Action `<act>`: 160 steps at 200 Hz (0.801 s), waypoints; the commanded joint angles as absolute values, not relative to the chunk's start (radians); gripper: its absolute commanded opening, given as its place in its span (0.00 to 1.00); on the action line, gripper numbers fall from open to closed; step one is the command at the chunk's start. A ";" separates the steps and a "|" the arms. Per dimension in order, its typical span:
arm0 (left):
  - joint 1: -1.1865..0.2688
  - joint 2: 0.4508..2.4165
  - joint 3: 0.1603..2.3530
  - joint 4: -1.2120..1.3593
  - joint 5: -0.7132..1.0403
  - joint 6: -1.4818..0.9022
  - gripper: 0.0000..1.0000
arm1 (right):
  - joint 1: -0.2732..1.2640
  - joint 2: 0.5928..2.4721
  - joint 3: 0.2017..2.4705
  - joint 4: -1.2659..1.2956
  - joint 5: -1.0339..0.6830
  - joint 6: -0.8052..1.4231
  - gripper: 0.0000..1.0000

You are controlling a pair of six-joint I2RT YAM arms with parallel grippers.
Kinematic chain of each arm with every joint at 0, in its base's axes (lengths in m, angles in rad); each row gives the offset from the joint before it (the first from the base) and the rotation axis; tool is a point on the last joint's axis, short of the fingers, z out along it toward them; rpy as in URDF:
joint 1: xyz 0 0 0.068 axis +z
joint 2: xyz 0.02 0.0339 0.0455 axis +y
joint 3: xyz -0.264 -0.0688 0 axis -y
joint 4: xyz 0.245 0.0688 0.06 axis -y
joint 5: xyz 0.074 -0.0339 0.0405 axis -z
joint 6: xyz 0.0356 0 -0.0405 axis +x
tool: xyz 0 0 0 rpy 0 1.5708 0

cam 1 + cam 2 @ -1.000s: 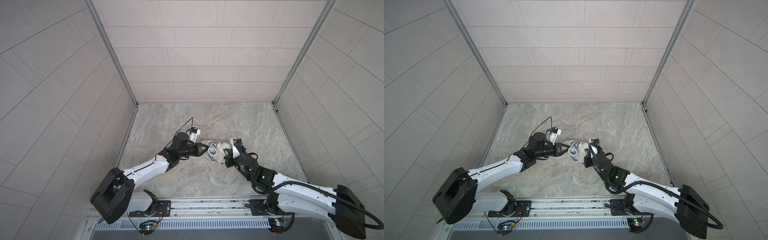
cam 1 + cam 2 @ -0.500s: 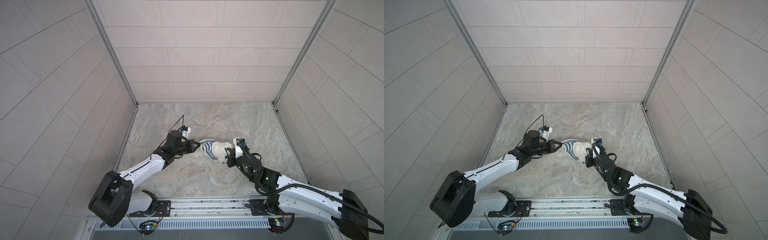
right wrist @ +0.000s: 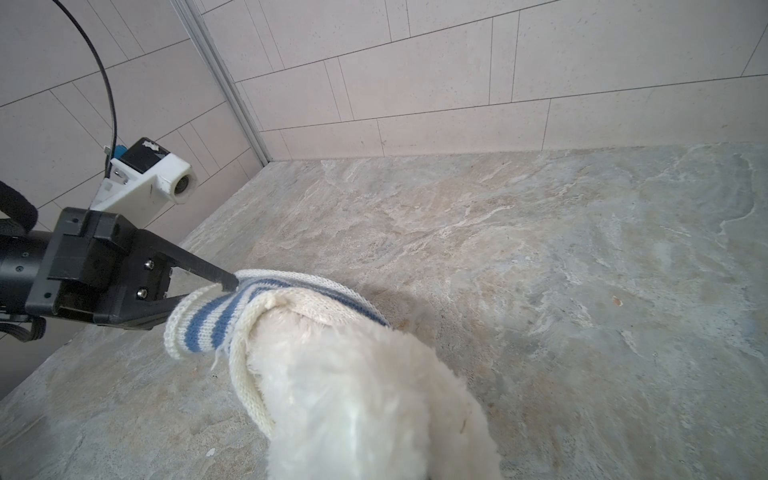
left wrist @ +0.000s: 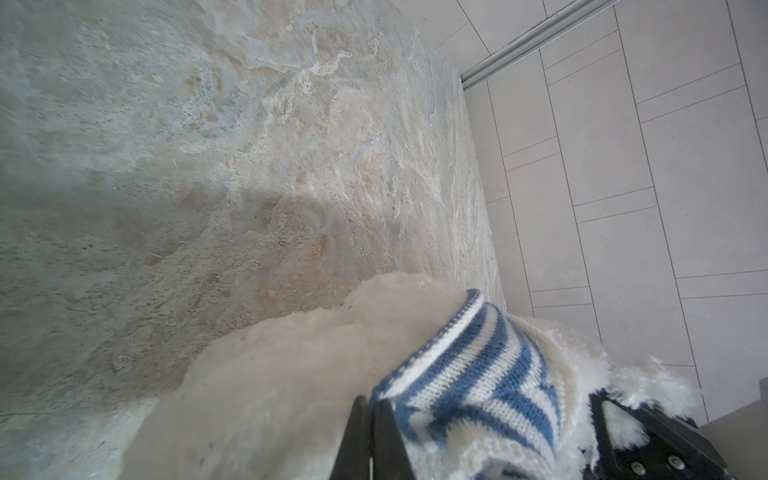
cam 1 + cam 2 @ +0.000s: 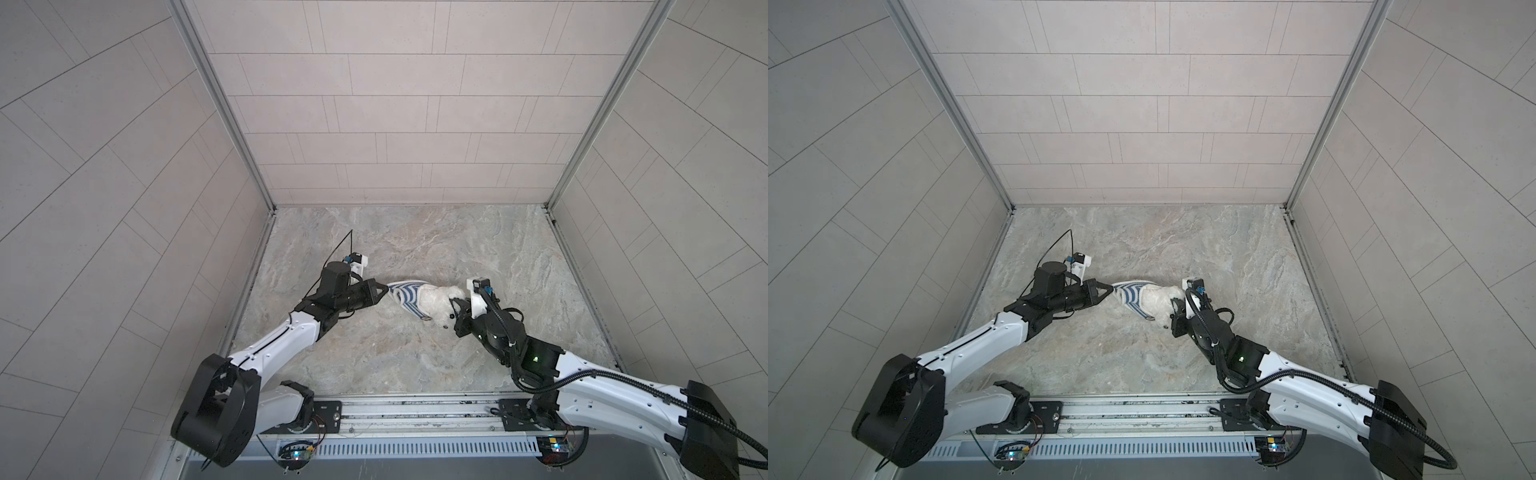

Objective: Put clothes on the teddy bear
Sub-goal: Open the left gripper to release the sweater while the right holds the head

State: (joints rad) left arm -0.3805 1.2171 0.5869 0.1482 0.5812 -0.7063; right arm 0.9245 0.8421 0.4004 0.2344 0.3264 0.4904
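Observation:
I need to move my right gripper outward and down and lower the bear's held end onto the stone floor to let go of the bear's fur (image 3: 365, 395), because the bear is still held off the floor.
The teddy bear (image 5: 441, 301) (image 5: 1160, 300), fluffy and white, is held off the stone floor between my two grippers. A blue-and-white striped shirt (image 5: 405, 294) (image 5: 1132, 294) covers its left end and is stretched out to the left. My left gripper (image 5: 384, 286) (image 5: 1109, 289) is shut on the shirt's edge, which the left wrist view shows pinched between its tips (image 4: 370, 407). My right gripper (image 5: 456, 309) (image 5: 1177, 311) is shut on the bear's right end. In the right wrist view the bear's fur (image 3: 365, 395) hides my own fingers, and the shirt (image 3: 216, 324) ends at the left gripper (image 3: 226, 289).
The marbled stone floor (image 5: 415, 241) is walled on three sides by pale tiles, with metal corner posts (image 5: 266, 199) at the back. Along the front runs the rail (image 5: 415, 411) that carries both arm bases.
My left gripper has pulled to the left and slightly back with the shirt's edge, stretching the bunched shirt out along the bear. The right gripper has shifted a little to the right, still on the bear.

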 commanded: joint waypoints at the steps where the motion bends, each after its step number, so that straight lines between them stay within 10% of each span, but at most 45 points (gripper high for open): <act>1: -0.353 1.215 0.590 0.159 0.563 -0.693 0.00 | 0.923 0.818 0.400 0.234 0.367 0.489 0.00; 160: -0.454 1.235 0.642 0.124 0.510 -0.686 0.23 | 0.751 0.949 0.635 0.056 0.001 0.819 0.00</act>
State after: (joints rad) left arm -0.4625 1.2221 0.6186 0.1337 0.5327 -0.6880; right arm 0.8158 0.9291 0.5842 0.0769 0.1524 0.7403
